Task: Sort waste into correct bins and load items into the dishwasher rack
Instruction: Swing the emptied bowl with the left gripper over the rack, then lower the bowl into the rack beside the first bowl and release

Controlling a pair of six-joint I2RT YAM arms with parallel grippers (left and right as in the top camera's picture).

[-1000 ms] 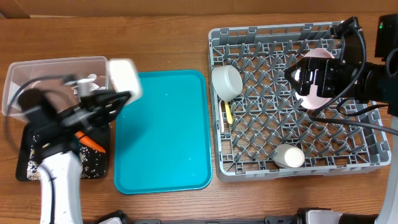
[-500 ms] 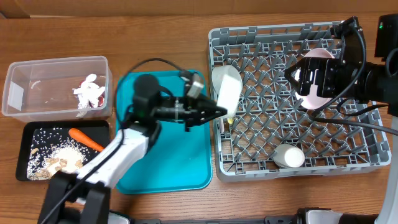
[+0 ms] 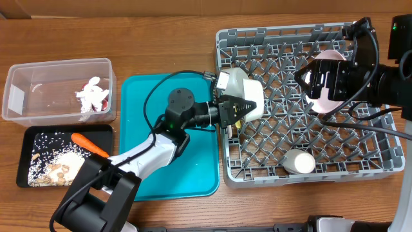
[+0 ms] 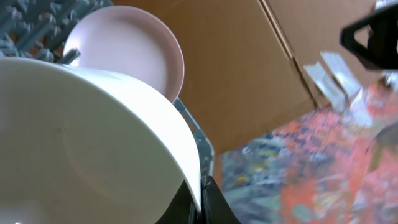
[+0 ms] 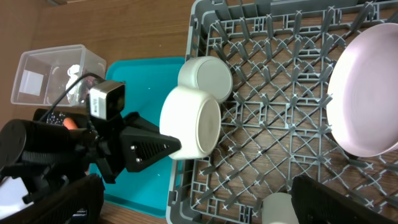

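Observation:
I will move the held bowl back with my left gripper and lower it onto the open rack wires [image 3: 248, 118] beside the second white bowl, since they overlap.
My left gripper [image 3: 239, 108] is shut on the rim of a white bowl [image 3: 252, 100] and holds it tilted over the left edge of the grey dishwasher rack [image 3: 290, 31]. The left wrist view shows the fingers [image 4: 202, 193] pinching the bowl's wall [image 4: 81, 143]. A second white bowl [image 3: 230, 80] sits in the rack just behind it. The pink plate [image 3: 329, 77] stands upright at the rack's far right, under my open, empty right gripper [image 3: 317, 82]. A yellow utensil [image 3: 237, 120] lies in the rack by the held bowl.
A white cup-like dish [image 3: 299, 161] lies at the rack's front. The clear tub [image 3: 26, 80] holds white paper and a red wrapper [image 3: 91, 96]. The black tray [image 3: 32, 135] holds the carrot [image 3: 87, 143] and beige scraps [image 3: 56, 169]. The teal tray [image 3: 174, 167] lies between them and the rack.
My left arm has swung from over the bins, across the teal tray, to the rack's left edge with the white bowl in its grip. The right arm has not moved.

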